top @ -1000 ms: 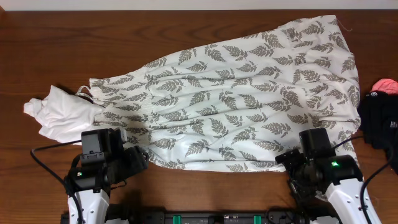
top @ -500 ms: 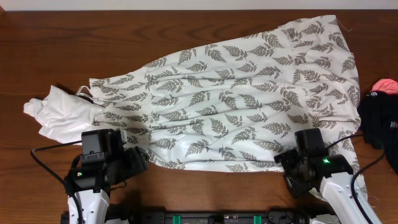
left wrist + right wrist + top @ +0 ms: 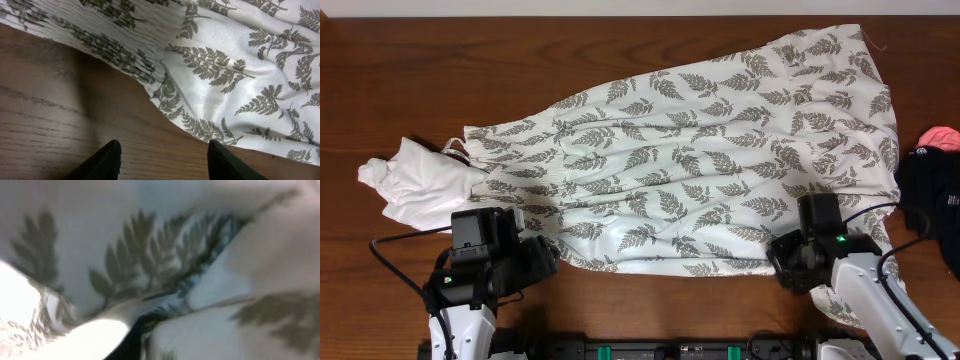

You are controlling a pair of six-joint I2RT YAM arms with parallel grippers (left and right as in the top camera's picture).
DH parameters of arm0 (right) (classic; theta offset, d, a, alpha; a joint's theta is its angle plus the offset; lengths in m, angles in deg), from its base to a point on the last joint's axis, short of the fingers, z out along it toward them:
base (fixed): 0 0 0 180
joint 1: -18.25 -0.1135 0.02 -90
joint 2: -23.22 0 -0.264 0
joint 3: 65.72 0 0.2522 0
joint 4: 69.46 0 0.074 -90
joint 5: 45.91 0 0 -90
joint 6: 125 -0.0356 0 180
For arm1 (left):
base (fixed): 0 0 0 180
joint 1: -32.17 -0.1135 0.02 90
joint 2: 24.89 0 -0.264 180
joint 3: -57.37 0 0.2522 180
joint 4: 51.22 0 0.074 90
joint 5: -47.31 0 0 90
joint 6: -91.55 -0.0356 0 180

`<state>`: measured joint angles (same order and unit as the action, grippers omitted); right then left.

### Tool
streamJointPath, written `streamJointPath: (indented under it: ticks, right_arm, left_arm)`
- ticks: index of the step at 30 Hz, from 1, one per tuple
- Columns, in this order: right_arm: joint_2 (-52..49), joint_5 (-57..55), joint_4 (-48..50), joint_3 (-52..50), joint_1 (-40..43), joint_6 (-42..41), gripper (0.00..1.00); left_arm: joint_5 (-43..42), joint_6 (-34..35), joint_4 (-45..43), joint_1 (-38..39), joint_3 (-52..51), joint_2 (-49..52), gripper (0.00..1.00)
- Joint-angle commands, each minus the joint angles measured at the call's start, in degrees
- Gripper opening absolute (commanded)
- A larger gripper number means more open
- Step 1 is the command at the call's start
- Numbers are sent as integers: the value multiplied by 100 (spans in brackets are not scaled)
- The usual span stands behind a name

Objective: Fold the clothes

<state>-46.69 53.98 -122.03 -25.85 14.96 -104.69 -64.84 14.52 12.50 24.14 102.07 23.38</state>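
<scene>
My left gripper is open, and the edge of the near hem where the gathered band ends is below and outward of its fingers, so it will go down and outward onto that edge.
The clothes lie on the wooden table. A large cream garment printed with grey-green ferns is spread flat across the middle. A plain white garment is bunched at its left end, and a black one sits at the right edge. My right gripper is at the fern garment's near right hem. In the right wrist view, fern fabric fills the frame and folds around one dark finger as the gripper closes on it. My left gripper stands open over bare wood just short of the near left hem.
A pink object lies beside the black garment at the right edge. Black cables loop beside both arms from their wrists. Bare wood shows at the far left.
My right gripper has moved a little forward onto the fern garment's hem and closed on it. The left arm and all the garments have stayed where they were.
</scene>
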Motion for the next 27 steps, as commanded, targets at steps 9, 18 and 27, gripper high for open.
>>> streamJointPath:
  ticks: [9, 18, 27]
  right_arm:
    - [-118, 74, -109, 57, 105, 1624, 1]
    - [-118, 70, -125, 57, 98, 1755, 1]
    - [-118, 70, -125, 57, 98, 1816, 1]
  left_arm:
    - [-702, -557, 98, 15, 13, -4, 55]
    - [-1279, 2848, -190, 13, -153, -4, 56]
    - [-1019, 4791, -1235, 13, -1366, 155, 56]
